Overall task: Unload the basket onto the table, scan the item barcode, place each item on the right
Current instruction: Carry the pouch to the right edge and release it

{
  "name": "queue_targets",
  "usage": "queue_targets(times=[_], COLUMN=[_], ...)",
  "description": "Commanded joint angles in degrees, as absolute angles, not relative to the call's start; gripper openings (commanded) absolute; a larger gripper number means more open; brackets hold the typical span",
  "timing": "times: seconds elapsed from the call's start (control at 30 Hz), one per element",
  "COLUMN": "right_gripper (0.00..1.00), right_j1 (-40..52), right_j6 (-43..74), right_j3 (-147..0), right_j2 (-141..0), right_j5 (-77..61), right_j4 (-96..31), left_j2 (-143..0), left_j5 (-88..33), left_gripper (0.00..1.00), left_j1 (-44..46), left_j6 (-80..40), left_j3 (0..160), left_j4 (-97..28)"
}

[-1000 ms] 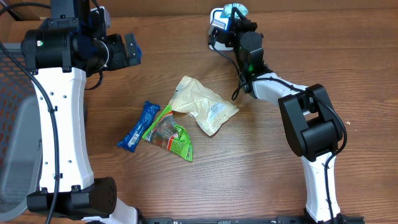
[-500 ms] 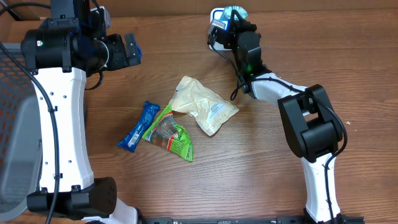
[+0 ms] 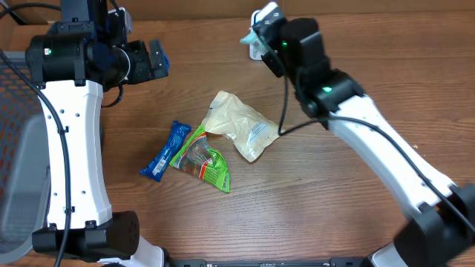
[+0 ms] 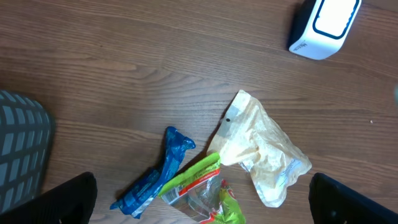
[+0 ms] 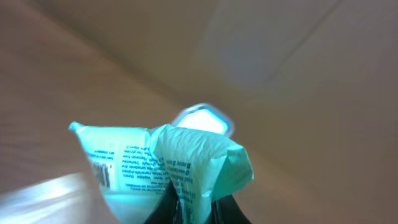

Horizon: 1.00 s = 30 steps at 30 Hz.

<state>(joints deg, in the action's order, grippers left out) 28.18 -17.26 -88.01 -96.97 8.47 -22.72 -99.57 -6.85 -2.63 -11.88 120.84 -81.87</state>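
Note:
My right gripper swings back from the scanner next and lowers the mint-green packet where the table to the right in the overhead view lies bare.
My right gripper (image 3: 261,38) is shut on a mint-green packet (image 3: 251,37) with printed text and a barcode on it. It holds the packet up at the back of the table, right beside the white and blue scanner (image 3: 266,12). In the right wrist view the packet (image 5: 186,162) fills the middle, pinched between the dark fingers (image 5: 221,208), and the scanner (image 5: 202,118) shows blurred behind it. My left gripper (image 3: 152,59) hangs open high over the table's left side, with nothing between its fingers (image 4: 68,199). The scanner (image 4: 323,25) is also in the left wrist view.
Three packets lie mid-table: a cream bag (image 3: 243,126), a green and clear bag (image 3: 204,159) and a blue packet (image 3: 165,150). A grey mesh bin (image 3: 15,148) stands at the left edge.
My right arm has swung up and out over the table. The mint-green packet has shifted left and a little toward the front, off the top of the scanner. The left arm is still.

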Motion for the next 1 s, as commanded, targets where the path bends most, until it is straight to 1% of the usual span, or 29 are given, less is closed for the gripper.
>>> queue_targets(times=[0.0,0.1,0.13,0.2,0.23,0.33,0.4,0.43,0.63,0.77,0.97], right_gripper=[0.04,0.04,0.04,0.04,0.04,0.04,0.04,0.04,0.04,0.04,0.04], right_j1=[24.38,20.58,19.29,16.38,13.47,5.96,-0.62,-5.43,-19.73,-26.39,-31.07], right_j6=[5.45,6.09,6.44,8.05,8.71,10.00,10.76,11.64,15.40,16.69,17.02], right_j3=[-88.53,-88.42,-88.29,-87.90,-87.29,-84.27,-80.03,-76.62,-67.42,-64.84,-64.84], right_j2=[-95.22,-95.22,-95.26,-95.26,-95.26,-95.26,-95.29,-95.55,-98.67,-101.65,-102.65], right_j5=[-13.45,-22.50,-23.49,-23.64,-23.24,-20.67,-20.21,-20.05,-20.21,-19.70,-17.63], right_j4=[-30.98,-42.57,-45.71,-50.30,-53.12,-55.53,-53.56,-51.05,-40.95,-37.26,-37.04], left_j2=[-99.63,-99.63,-99.63,-99.63,-99.63,-99.63,-99.63,-99.63,-99.63,-99.63,-99.63], left_j5=[-7.09,-7.09,-7.09,-7.09,-7.09,-7.09,-7.09,-7.09,-7.09,-7.09,-7.09], left_gripper=[1.00,1.00,0.99,1.00,1.00,1.00,1.00,0.99,1.00,1.00,1.00], left_j1=[-2.50,-2.50,-2.52,-2.52,-2.50,-2.50,-2.50,-2.50,-2.50,-2.50,-2.50], left_j6=[-12.23,-12.23,-12.23,-12.23,-12.23,-12.23,-12.23,-12.23,-12.23,-12.23,-12.23], left_j3=[121.67,121.64,121.67,121.67,121.67,121.67,121.67,121.64,121.64,121.67,121.67], left_j4=[-81.87,-81.87,-81.89,-81.87,-81.89,-81.87,-81.87,-81.87,-81.87,-81.87,-81.87])
